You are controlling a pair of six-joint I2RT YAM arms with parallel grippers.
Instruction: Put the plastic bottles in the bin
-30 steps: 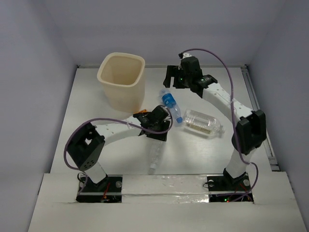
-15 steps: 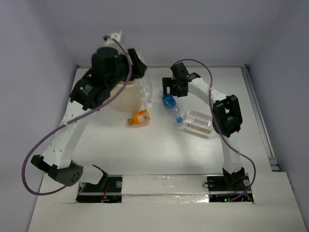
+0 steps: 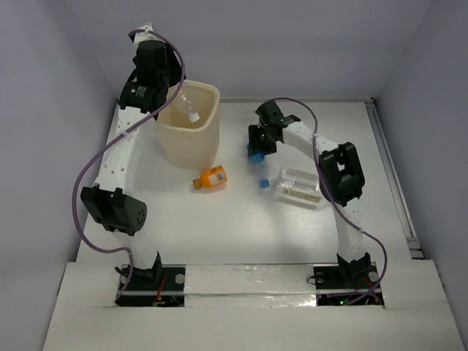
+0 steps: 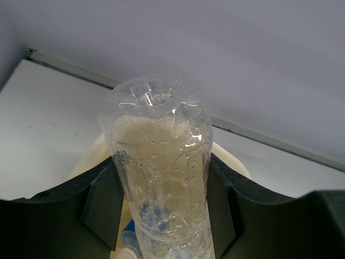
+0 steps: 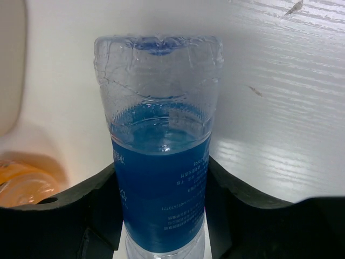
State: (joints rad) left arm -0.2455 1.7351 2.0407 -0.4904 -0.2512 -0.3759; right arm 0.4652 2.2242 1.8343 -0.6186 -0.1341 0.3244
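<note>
My right gripper lifts the bottle up next, across the bin's rim, and releases it inside. Left of my right gripper in the top view stands the bin's high, open mouth (image 3: 197,104).
My left gripper (image 3: 174,97) is raised over the cream bin (image 3: 196,146) and is shut on the plain clear slender bottle (image 3: 187,104), which hangs cap down inside the rim. In the left wrist view the bottle (image 4: 159,156) sits between both fingers, with the bin rim (image 4: 233,162) behind it and something blue (image 4: 128,237) lower inside. My right gripper (image 3: 259,144) is shut on a blue-labelled bottle (image 3: 264,180) at the table; the right wrist view shows it (image 5: 161,178) clamped. The small orange bottle (image 3: 211,178) and the wide ribbed bottle (image 3: 300,184) lie on the table.
The orange bottle (image 5: 21,186) lies just left of my right gripper, and the bin wall (image 5: 11,54) is beyond it. The ribbed bottle lies just right of the blue-labelled one. Grey walls close in the table at the back and sides.
My left arm lifted the clear slender bottle from the table and swung it over the bin. My right gripper moved down onto the blue-labelled bottle and shut on it.
</note>
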